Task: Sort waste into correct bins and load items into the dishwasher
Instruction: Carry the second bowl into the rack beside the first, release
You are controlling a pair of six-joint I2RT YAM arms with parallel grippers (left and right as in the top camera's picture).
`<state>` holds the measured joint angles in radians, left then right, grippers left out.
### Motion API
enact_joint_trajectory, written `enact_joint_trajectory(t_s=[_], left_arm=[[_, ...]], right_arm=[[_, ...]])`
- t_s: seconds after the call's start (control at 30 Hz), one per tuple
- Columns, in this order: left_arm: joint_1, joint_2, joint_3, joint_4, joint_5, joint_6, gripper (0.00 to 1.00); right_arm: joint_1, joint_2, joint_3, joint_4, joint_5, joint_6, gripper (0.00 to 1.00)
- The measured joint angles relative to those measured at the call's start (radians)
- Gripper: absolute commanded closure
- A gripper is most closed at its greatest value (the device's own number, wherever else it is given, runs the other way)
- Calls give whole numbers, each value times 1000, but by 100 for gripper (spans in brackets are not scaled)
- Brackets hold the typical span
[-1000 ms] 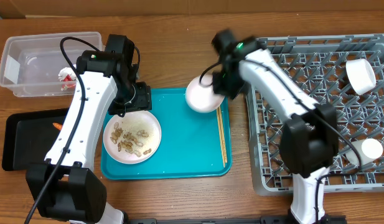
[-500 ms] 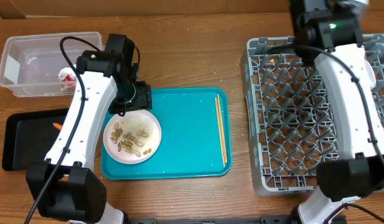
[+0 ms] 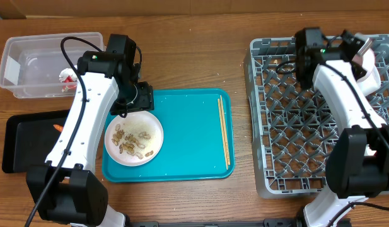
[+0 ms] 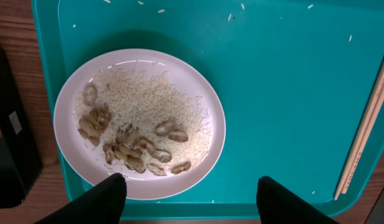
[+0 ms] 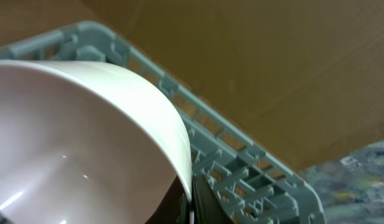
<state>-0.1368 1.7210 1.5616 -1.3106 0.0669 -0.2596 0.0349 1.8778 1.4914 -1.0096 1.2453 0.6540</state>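
The right gripper moves down and to the left in the overhead view next, clear of the white cup, and releases among the rack's wires that lie below it that way.
A white plate [image 3: 134, 139] with rice and peanut shells sits at the left of the teal tray [image 3: 188, 151]. It also shows in the left wrist view [image 4: 139, 121]. My left gripper [image 3: 137, 101] [image 4: 192, 199] hovers open over the plate's edge, holding nothing. A pair of chopsticks [image 3: 224, 129] [image 4: 366, 118] lies along the tray's right side. My right gripper [image 3: 363, 53] [image 5: 188, 202] is shut on the rim of a white bowl [image 3: 371, 72] [image 5: 73, 137] over the far right corner of the grey dish rack [image 3: 289, 126] [image 5: 241, 155].
A clear plastic bin [image 3: 36, 63] with a red and white wrapper stands at the back left. A black tray [image 3: 24, 139] with a small orange scrap lies in front of it. The rack fills the table's right side.
My right arm has carried the white bowl from the tray's far edge across to the rack's far right corner. The left arm and the plate have not moved.
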Motion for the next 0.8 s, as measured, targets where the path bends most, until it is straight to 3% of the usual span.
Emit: enact_joint_trajectory(t_s=[0.17,0.43,0.5,0.57,0.8], left_arm=[[0,0,0,0,0,0,31],[0,0,0,1,0,0,30],[0,0,0,1,0,0,31],[0,0,0,1,0,0,31],[0,0,0,1,0,0,30]], right_arm=[[12,0,-95,42,-26,-3,96],[58,0,-101,47,-73,0,95],[67,0,-105,43,-85,0,87],[76,0,-105,35,-118,5,73],[118,0,-111,-21,-320,-1,58]])
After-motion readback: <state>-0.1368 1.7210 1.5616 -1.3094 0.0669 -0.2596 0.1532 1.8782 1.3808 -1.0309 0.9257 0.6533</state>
